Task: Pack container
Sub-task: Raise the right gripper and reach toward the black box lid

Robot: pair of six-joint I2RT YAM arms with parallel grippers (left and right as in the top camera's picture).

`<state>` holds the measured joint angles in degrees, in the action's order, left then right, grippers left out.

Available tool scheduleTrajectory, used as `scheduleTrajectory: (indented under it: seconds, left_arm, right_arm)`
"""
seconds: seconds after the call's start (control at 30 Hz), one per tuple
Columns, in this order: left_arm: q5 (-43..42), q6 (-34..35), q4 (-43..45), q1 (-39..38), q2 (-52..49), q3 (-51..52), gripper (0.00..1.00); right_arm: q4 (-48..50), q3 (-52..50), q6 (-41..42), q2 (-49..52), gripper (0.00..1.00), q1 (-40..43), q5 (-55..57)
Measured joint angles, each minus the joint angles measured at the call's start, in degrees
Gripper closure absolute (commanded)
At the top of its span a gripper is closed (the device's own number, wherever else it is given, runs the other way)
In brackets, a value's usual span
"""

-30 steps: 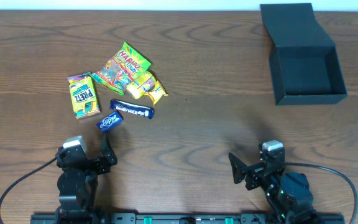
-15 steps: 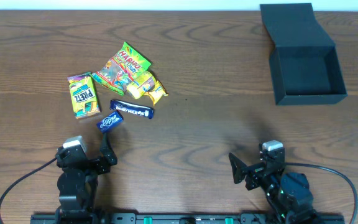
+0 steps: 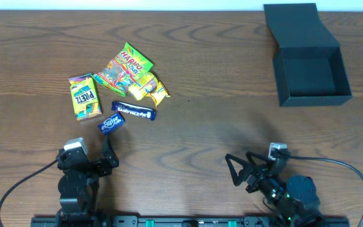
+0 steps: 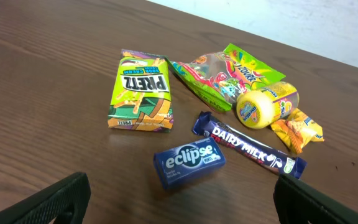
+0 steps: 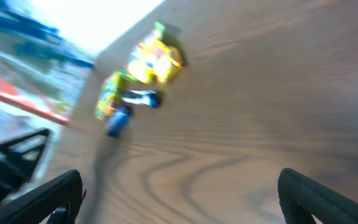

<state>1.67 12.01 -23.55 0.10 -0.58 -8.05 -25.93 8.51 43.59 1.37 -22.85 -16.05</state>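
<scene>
The black container stands far from the snacks across bare wood, so my right gripper must next turn, move outward, then lower over its side facing them.
The black container (image 3: 312,72) stands open at the far right of the table, its flap lid (image 3: 293,24) lying flat behind it, and it looks empty. Snack packets lie in a cluster at the left: a Pretz box (image 3: 84,96) (image 4: 140,91), a Haribo bag (image 3: 123,66) (image 4: 219,73), a yellow packet (image 3: 147,87) (image 4: 267,104), a Dairy Milk bar (image 3: 133,112) (image 4: 250,148) and an Eclipse tin (image 3: 111,123) (image 4: 189,163). My left gripper (image 3: 109,153) (image 4: 182,202) is open and empty just in front of the Eclipse tin. My right gripper (image 3: 239,170) (image 5: 182,199) is open, empty, and points left; its view is blurred.
The table's far edge (image 3: 169,11) runs along the top of the overhead view. Cables (image 3: 17,186) trail from both wrists toward the near edge. Bare wood (image 3: 219,107) lies between the snacks and the container.
My right arm has swung its gripper leftward, so its wrist view now sweeps toward the snack cluster. The left arm and all objects have not moved.
</scene>
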Motion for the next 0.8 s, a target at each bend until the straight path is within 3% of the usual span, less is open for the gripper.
scheduleTrajectory:
  seconds: [0.1, 0.27, 0.6, 0.8]
  left_arm:
    - [0.00, 0.00, 0.02, 0.00, 0.00, 0.00, 0.05]
    - [0.00, 0.00, 0.00, 0.00, 0.00, 0.00, 0.05]
    - [0.00, 0.00, 0.07, 0.00, 0.00, 0.00, 0.05]
    - [0.00, 0.00, 0.02, 0.00, 0.00, 0.00, 0.05]
  right_arm:
    - [5.09, 0.04, -0.35, 0.00, 0.01, 0.00, -2.05]
    - [4.42, 2.45, -1.99, 2.84, 0.01, 0.00, -2.49]
    - [-11.91, 32.70, -15.28, 36.20, 0.01, 0.55, 9.51]
    - [-13.73, 46.14, -21.11, 56.30, 0.01, 4.46, 18.80]
